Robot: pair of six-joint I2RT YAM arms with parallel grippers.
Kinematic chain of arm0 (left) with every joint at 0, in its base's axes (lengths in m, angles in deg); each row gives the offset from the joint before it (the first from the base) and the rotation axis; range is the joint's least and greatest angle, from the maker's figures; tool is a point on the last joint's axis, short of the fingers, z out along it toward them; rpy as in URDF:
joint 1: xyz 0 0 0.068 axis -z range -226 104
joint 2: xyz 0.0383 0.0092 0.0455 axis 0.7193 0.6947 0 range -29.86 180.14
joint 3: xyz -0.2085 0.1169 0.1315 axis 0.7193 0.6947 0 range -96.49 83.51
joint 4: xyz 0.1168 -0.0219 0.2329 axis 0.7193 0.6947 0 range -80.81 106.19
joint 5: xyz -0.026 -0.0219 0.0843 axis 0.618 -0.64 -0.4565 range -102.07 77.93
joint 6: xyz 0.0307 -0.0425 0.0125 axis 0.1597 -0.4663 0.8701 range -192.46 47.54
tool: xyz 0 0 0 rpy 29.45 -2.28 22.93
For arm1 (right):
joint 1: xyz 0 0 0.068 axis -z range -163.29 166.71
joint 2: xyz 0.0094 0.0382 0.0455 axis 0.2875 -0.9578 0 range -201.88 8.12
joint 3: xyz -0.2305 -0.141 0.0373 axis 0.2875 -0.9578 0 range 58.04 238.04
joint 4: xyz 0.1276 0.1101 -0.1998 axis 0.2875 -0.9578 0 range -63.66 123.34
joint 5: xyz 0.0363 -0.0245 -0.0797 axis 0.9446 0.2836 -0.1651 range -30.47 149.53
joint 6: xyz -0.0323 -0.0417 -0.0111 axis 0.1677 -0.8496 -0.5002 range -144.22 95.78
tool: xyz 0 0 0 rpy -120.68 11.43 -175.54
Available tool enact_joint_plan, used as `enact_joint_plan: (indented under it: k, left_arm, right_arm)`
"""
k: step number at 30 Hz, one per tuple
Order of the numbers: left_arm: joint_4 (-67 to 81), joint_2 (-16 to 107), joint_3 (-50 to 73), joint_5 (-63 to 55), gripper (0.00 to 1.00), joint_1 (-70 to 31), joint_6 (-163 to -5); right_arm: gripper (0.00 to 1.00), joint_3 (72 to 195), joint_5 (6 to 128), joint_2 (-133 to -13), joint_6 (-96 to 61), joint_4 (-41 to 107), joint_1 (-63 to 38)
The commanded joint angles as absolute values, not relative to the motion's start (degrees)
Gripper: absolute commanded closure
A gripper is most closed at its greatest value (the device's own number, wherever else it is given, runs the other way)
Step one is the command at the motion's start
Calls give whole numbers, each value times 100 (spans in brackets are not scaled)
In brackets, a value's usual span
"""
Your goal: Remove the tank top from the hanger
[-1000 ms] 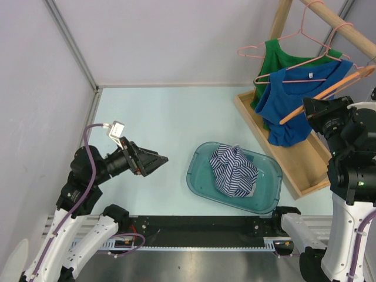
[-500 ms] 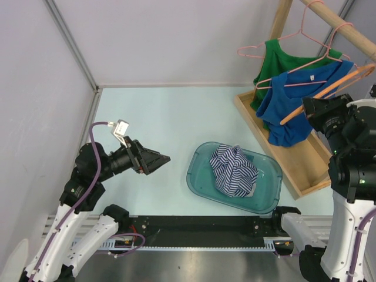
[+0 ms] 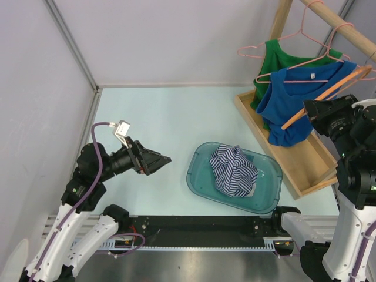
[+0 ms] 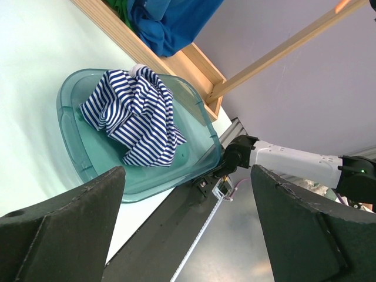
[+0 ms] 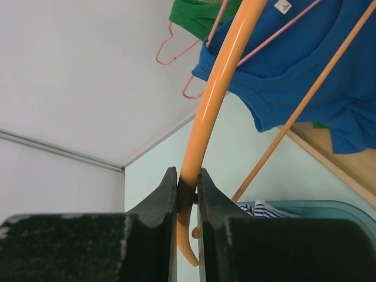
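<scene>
The orange hanger slants across the front of the blue top, so I will pull my right gripper back, away from the top, and release the orange hanger's curved end (image 3: 288,124) (image 5: 187,245).
A blue tank top (image 3: 294,108) (image 5: 294,82) hangs at the rack on the right, with a pink hanger (image 3: 305,64) through its neck. An orange hanger (image 3: 329,91) (image 5: 218,88) slants across its front. My right gripper (image 3: 309,110) (image 5: 187,176) is shut on that orange hanger's curved end, the bar pinched between both fingers. I cannot tell whether the orange hanger passes inside the blue top. Over the table's left side, far from the rack, my left gripper (image 3: 165,158) (image 4: 187,176) stands open and holds nothing.
A green tank top (image 3: 276,59) hangs on a second pink hanger behind the blue one. The rack's wooden rod (image 3: 341,23) stands over a wooden tray (image 3: 311,170). A teal bin (image 3: 200,176) (image 4: 64,100) at front centre holds a crumpled striped garment (image 3: 234,169).
The left arm has crept right and forward towards the bin. The right gripper and the orange hanger have shifted slightly right, the hanger's far end rising a little.
</scene>
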State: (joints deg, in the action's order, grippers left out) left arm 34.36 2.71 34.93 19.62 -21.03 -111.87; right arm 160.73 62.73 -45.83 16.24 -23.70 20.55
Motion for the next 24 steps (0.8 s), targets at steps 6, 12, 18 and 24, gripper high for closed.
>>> enact_joint_plan:
  k: [6,12,18,24]
  left_arm:
    - [3161,283,3622,2072,7,-2086,-11191]
    - [3099,283,3622,2089,7,-2086,-11236]
    - [3099,196,3684,2081,7,-2086,-11262]
    - [3099,239,3719,2133,7,-2086,-11253]
  right_arm:
    - [100,16297,6057,-4619,1366,-2466,2049]
    - [100,16518,6839,-4751,1278,-1881,2049]
    - [100,16333,7157,-4628,1103,-1430,2049]
    - [100,15667,7412,-4348,409,-676,2049]
